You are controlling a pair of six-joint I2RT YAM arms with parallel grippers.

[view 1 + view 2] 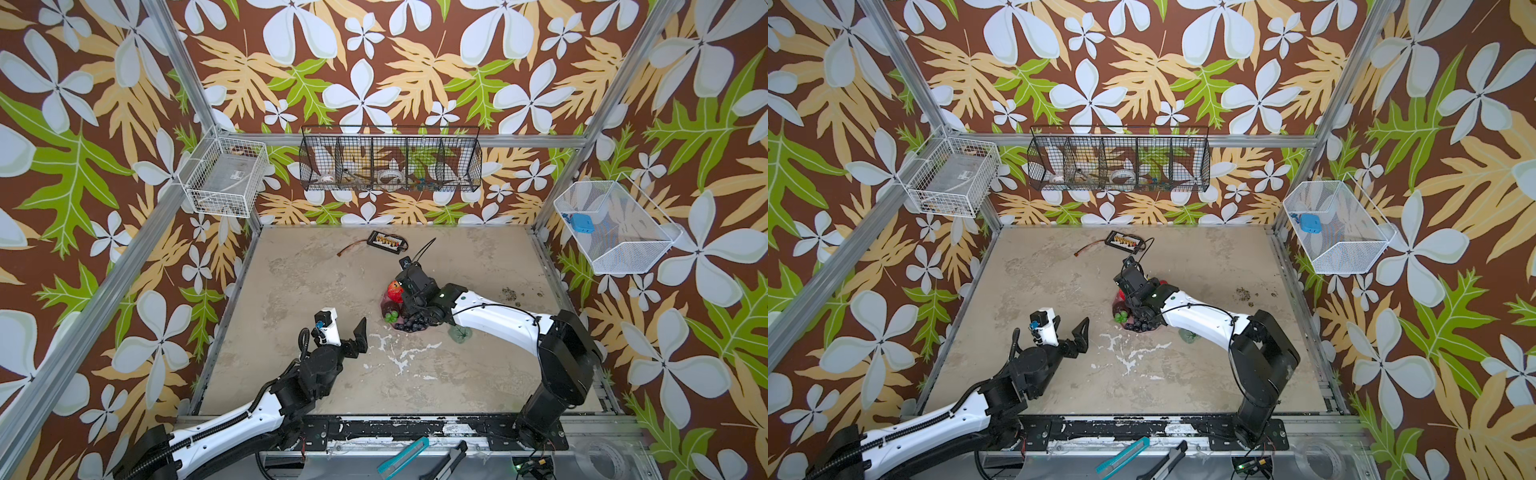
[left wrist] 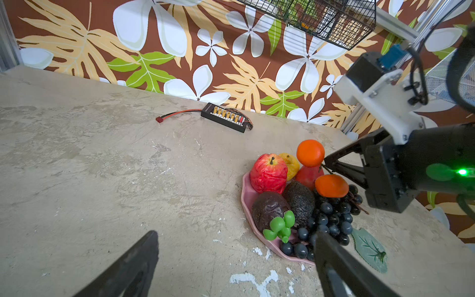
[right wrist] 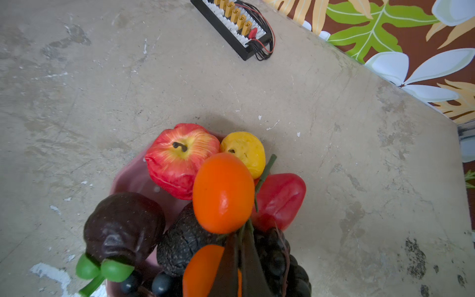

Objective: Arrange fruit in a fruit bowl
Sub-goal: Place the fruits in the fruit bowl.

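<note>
The right gripper goes down toward the yellow pear's near side below the orange next and releases the green stem, since the orange hangs above the pile.
The pink fruit bowl (image 2: 246,195) holds a red apple (image 2: 268,172), a yellow pear (image 2: 291,164), a strawberry (image 2: 307,177), an avocado (image 2: 299,200), a dark purple fruit (image 2: 267,208), an orange (image 2: 331,185) and black grapes (image 2: 331,221). My right gripper (image 3: 237,232) is shut on the green stem of a second orange (image 3: 223,192), which hangs just above the pile. My left gripper (image 1: 345,332) stands open over bare table left of the bowl (image 1: 384,309), with nothing between its fingers.
A flat grey-green leaf (image 2: 370,246) lies on the table beside the bowl, under the right arm. A black connector board (image 1: 386,242) with a red-tipped lead sits near the back wall. Wire baskets (image 1: 390,164) hang on the walls.
</note>
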